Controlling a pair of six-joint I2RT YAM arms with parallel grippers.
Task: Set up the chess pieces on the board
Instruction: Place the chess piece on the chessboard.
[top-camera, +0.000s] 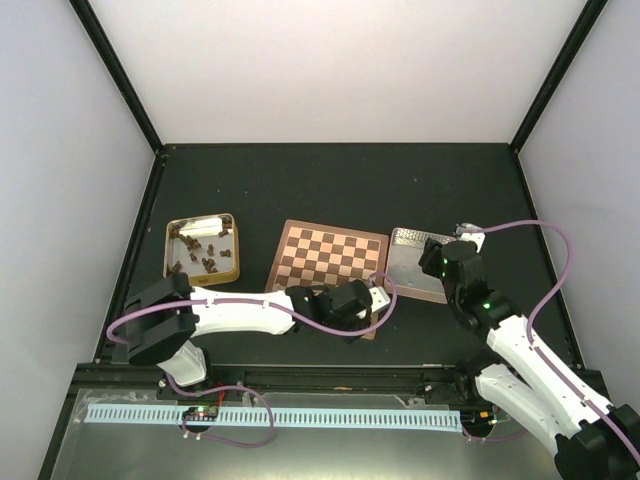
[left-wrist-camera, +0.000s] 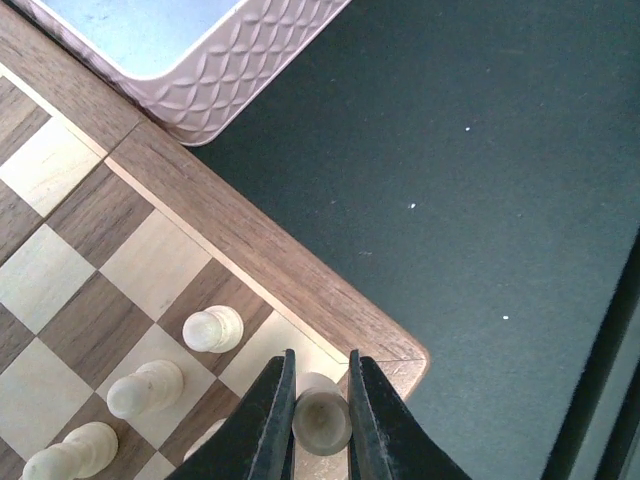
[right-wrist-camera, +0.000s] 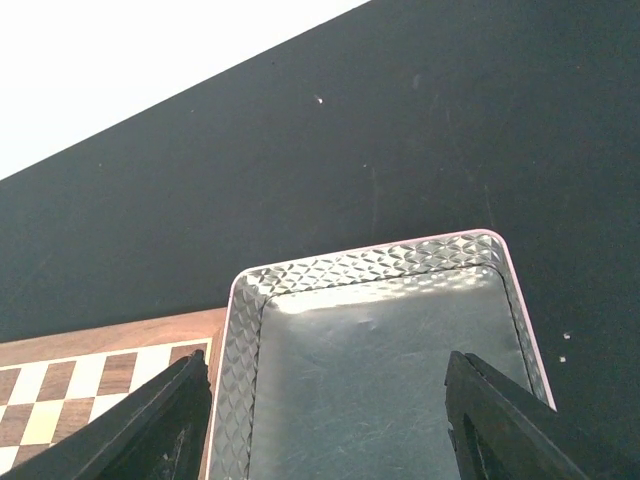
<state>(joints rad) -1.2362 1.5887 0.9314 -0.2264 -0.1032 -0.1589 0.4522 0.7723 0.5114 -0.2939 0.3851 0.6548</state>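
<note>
I will next lower my left gripper onto the light corner square (left-wrist-camera: 274, 352) to let go of the pale chess piece (left-wrist-camera: 322, 422), because that empty square is below the closed fingers.
The board (top-camera: 330, 255) lies mid-table, with its wooden border (left-wrist-camera: 250, 250) crossing the left wrist view diagonally. My left gripper (left-wrist-camera: 320, 405) is shut on a pale chess piece (left-wrist-camera: 322, 422) over the light corner square at the board's near right corner; from above, my left gripper (top-camera: 366, 310) covers that corner. Four more pale pieces (left-wrist-camera: 212, 328) stand on nearby squares. Dark brown pieces (top-camera: 205, 262) lie in the left tin. My right gripper (right-wrist-camera: 325, 420) is open above the right tin, with nothing between its fingers.
A gold-rimmed tin (top-camera: 228, 222) sits left of the board. A pink-rimmed metal tin (right-wrist-camera: 380, 370) with no pieces showing inside touches the board's right side, and its embossed wall (left-wrist-camera: 240, 75) shows beside the border. Black frame posts stand at the far corners.
</note>
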